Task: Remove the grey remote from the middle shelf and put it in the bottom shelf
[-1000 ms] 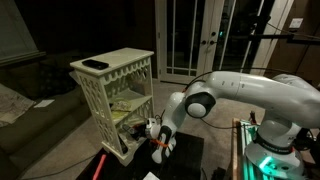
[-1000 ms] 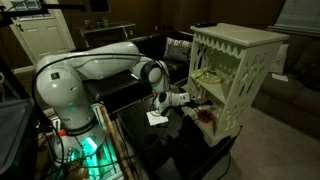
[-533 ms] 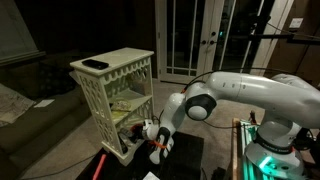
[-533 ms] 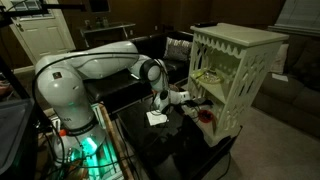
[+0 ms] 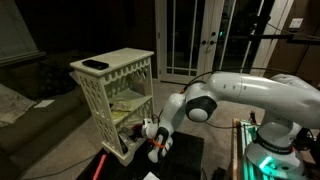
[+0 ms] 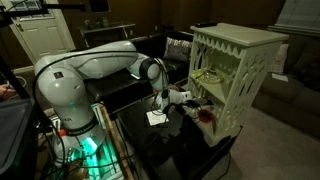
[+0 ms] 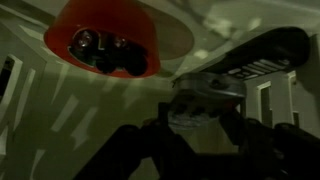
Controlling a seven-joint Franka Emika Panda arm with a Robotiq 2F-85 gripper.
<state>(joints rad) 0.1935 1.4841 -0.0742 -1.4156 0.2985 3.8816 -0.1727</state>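
The spot on the pale shelf board [image 7: 182, 42] beside the red bowl is below my gripper. My gripper needs to lower the grey remote there next and let go of it.
The cream-white lattice rack [image 5: 112, 72] stands in both exterior views [image 6: 236, 40]. My gripper [image 5: 150, 131] reaches into its open front at the height of the bottom shelf [image 6: 218, 122], below the middle shelf [image 6: 213, 79]. In the wrist view my dark fingers [image 7: 205, 118] are closed on the grey remote [image 7: 250, 65], which shows nearly end-on, and a separate black remote-like thing lies beyond it on the pale shelf board. A red bowl [image 7: 100, 25] with dark things in it sits on the same board close by. The remote itself can be seen in my gripper at the bottom shelf in the exterior views.
A dark flat remote-like thing [image 5: 95, 64] lies on the rack's top board. The red bowl also shows low in the rack [image 6: 206, 117]. A white paper [image 6: 157, 118] lies on the dark table under my arm. A sofa [image 6: 150, 48] stands behind.
My gripper has edged slightly further toward the rack at bottom-shelf height. The rest of the scene looks the same.
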